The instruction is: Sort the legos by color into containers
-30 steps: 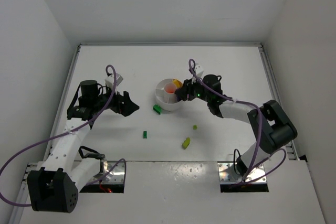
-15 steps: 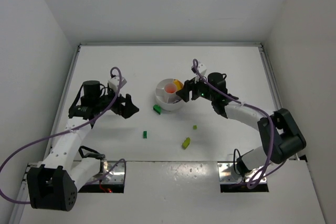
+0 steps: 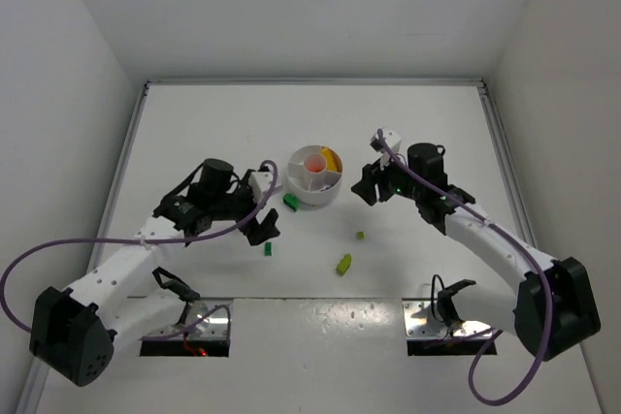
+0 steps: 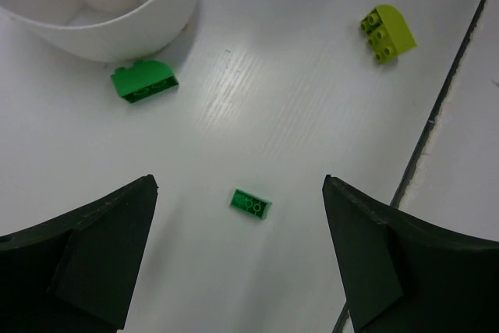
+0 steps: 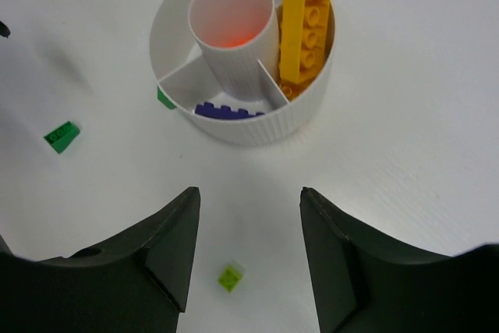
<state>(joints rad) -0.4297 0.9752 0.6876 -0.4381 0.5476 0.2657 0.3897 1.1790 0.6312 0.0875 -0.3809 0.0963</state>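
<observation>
I will next move my left gripper outward, to the right in the top view, and down onto the green brick against the dish (image 4: 145, 80), because that brick is outside.
The round white dish (image 3: 316, 191) holds a yellow-orange brick (image 5: 304, 37), a dark purple brick (image 5: 226, 111) and something red-orange in its centre well (image 5: 231, 33). A green brick (image 3: 289, 202) lies against the dish's near wall. My left gripper (image 3: 269, 223) hangs open over a small green brick (image 4: 251, 203), which shows between its fingers, untouched. My right gripper (image 3: 364, 186) is open and empty, right of the dish, with a tiny lime bit (image 5: 230, 276) on the table below it. A lime brick (image 3: 343, 264) lies nearer the front.
The table's front edge (image 4: 437, 115) runs close to the lime brick (image 4: 387, 31). White walls close in the table on three sides. The dish wall (image 4: 101, 37) stands just beyond the left gripper (image 4: 239, 185).
My left arm has swung right and forward to above the small green brick. My right gripper has drawn back from the dish rim toward the right, and its jaws stand wider.
</observation>
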